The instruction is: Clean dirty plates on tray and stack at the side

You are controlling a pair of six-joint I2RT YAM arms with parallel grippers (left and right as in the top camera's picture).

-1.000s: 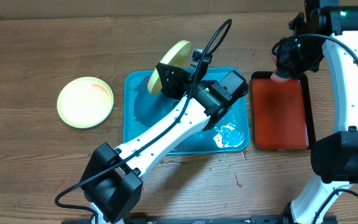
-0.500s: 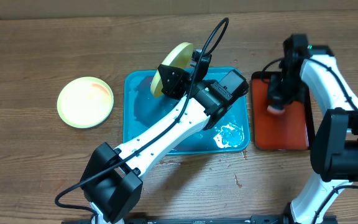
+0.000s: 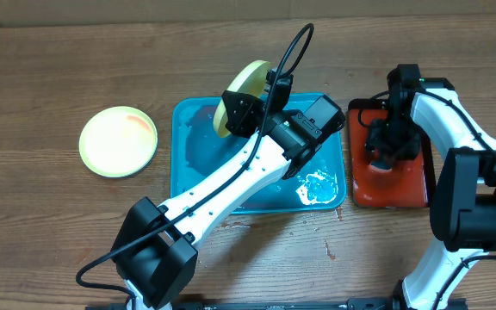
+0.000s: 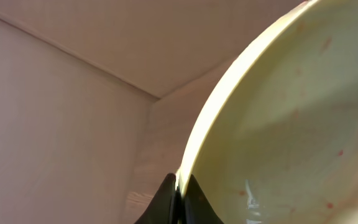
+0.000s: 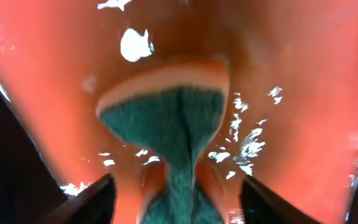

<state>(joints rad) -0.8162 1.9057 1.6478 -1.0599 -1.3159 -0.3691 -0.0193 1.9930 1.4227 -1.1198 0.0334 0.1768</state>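
Observation:
My left gripper holds the tilted plate. It needs to carry the plate to the left in the overhead view next, down to the second plate (image 3: 118,141), lower it flat and let go.
A yellow-green plate (image 3: 246,82) with faint red specks hangs tilted on edge over the back of the turquoise tray (image 3: 198,164). My left gripper (image 3: 236,110) is shut on its rim. In the left wrist view the plate (image 4: 284,118) fills the right side, with the rim pinched in the left gripper (image 4: 178,199). A second yellow-green plate (image 3: 118,140) lies flat on the table to the left. My right gripper (image 3: 383,155) is low over the red tray, open. A pink and green sponge (image 5: 166,118) lies between the spread right gripper (image 5: 178,190) fingers, apart from both.
The narrow red tray (image 3: 410,185) with a black rim sits right of the turquoise tray and is wet. White glare (image 3: 317,186) shines in the turquoise tray's front right corner. My left arm crosses that tray diagonally.
My right arm came down from the back onto the red tray with the sponge, and its jaws opened off the sponge. The left gripper still holds its plate, shifted slightly right.

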